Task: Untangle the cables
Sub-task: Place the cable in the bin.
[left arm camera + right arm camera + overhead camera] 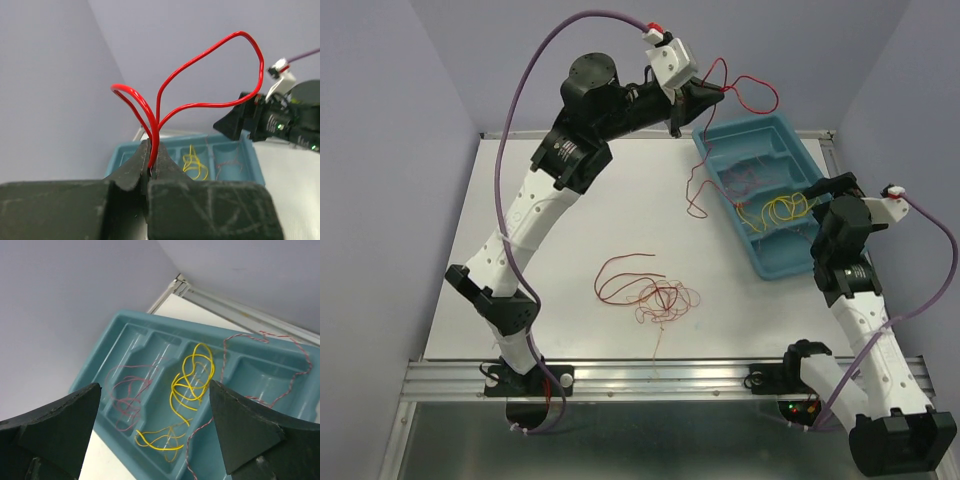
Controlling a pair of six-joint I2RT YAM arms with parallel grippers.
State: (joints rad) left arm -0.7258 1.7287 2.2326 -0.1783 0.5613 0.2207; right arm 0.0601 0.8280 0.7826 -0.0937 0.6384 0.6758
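I should next move my left gripper back and down into the tray's near-end section (792, 247) to let go of the red cable (760, 95), because only the twisted red-white cable lies there.
A loose tangle of thin red and orange cables (655, 295) lies on the white table near the front middle. My left gripper (705, 95) is raised over the far end of the teal tray (775, 262). It is shut on a red cable (760, 95) that loops above it and hangs down to the table. In the left wrist view the gripper (152, 165) pinches this cable (243, 33). My right gripper (155, 385) is open and empty above the tray (120, 325). The tray holds yellow cables (192, 380), pink cables (130, 390) and a twisted red-white cable (260, 335).
The tray sits at the table's right side, angled, with several compartments. The right gripper (820, 195) hovers at the tray's right rim. Grey walls close in the left, back and right. A metal rail (660, 378) runs along the near edge.
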